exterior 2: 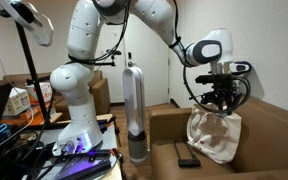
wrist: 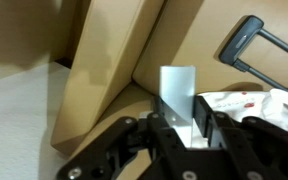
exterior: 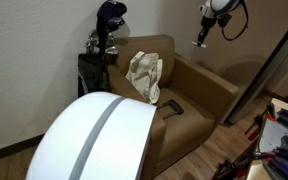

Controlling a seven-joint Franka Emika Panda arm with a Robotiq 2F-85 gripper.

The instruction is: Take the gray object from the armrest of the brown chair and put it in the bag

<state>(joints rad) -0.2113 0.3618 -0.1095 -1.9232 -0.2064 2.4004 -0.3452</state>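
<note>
The white cloth bag is outward of the gripper, so the robot's gripper will carry the flat light-gray object outward over the bag's top (exterior: 146,58) (wrist: 236,102) and let it go inside.
My gripper (wrist: 181,118) is shut on a flat light-gray rectangular object (wrist: 177,85) that sticks up from between the fingers. In both exterior views the gripper (exterior: 198,42) (exterior 2: 220,97) hangs in the air over the brown chair (exterior: 199,90) (exterior 2: 164,128). The white cloth bag (exterior: 144,76) (exterior 2: 215,137) stands on the seat, and in an exterior view the gripper is just above its top. In the wrist view the bag (wrist: 246,101) shows at the right, beside the held object. A brown armrest (wrist: 109,75) fills the left.
A small black object (exterior: 172,107) (exterior 2: 189,161) lies on the chair's seat. A tall silver tower fan (exterior 2: 133,110) stands beside the chair and fills the foreground (exterior: 94,140). A golf bag (exterior: 102,50) stands behind the chair. The black object (wrist: 246,38) is in front of the bag.
</note>
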